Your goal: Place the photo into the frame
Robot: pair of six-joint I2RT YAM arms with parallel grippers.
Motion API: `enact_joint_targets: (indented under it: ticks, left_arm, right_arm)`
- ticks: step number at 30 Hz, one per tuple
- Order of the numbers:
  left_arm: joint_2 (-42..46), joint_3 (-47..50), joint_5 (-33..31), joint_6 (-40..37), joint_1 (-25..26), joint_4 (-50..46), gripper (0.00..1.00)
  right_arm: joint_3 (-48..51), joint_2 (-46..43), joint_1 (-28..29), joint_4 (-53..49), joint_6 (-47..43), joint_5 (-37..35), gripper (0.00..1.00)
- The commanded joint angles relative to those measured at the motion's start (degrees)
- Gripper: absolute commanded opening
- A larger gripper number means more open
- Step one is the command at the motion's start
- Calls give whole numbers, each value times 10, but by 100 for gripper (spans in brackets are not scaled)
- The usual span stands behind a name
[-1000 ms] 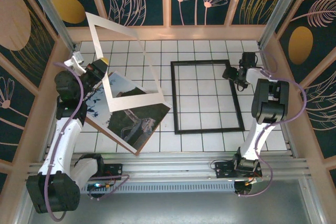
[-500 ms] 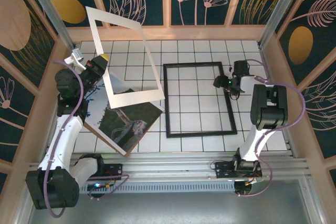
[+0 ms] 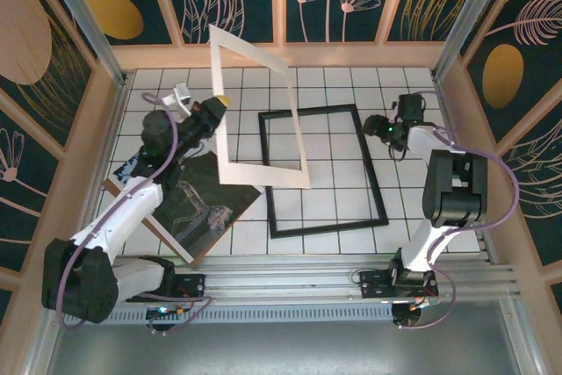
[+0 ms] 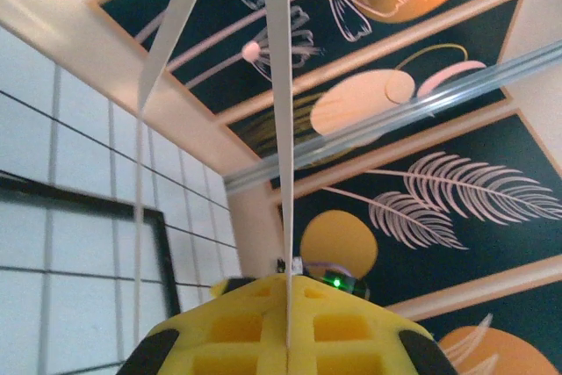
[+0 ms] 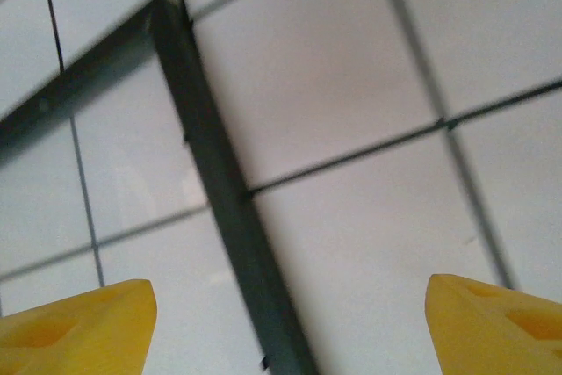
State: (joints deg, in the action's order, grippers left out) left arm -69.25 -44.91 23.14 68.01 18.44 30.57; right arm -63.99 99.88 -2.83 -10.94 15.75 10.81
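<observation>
The left gripper lowers the tilted mat toward my right gripper next, inside the empty frame's moulding (image 5: 219,208), and then releases the mat.
The photo (image 3: 198,209) lies face up on the tiles at the left, on top of a brown backing board (image 3: 146,225). The black frame (image 3: 372,173) lies flat in the middle, slightly skewed. My left gripper (image 3: 218,108) is shut on the left edge of a cream mat border (image 3: 263,175), which it holds tilted up over the frame's left side. In the left wrist view the yellow pads (image 4: 228,340) pinch the mat's thin edge (image 4: 277,85). My right gripper (image 3: 379,127) hangs open above the frame's far right corner, and the moulding (image 5: 219,208) passes between its fingertips (image 5: 79,322).
Wooden walls with dark floral panels close in the tiled floor on three sides. The arm bases and a metal rail (image 3: 290,283) run along the near edge. Bare tiles (image 3: 430,191) lie right of the frame.
My left arm has swung the mat border rightward, over the frame's left side. The frame has slid left and turned a little. The photo and board have shifted toward the near left.
</observation>
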Motion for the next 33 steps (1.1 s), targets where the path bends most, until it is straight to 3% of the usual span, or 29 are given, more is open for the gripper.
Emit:
enact_joint_targets:
  ticks: [1,7,16,21,33]
  left_arm:
    - [-25,-19,-60,62,53,92,0]
    - [-92,-20,-136,127,141,169,0]
    - [-255,-14,-150,219,178,259,0]
    - [-304,-8,-157,227,195,252,0]
    - [-295,42,-180,229,222,164,0]
  right_arm:
    - [-39,-25,-16,-15,-23,-67,81]
    - [-51,-42,-54,-10,-25,-60,81]
    - [-38,-44,-52,2,-21,-38,81]
    - [-34,-38,-42,0,-25,-41,81]
    - [-40,-15,-21,-5,-28,-39,81]
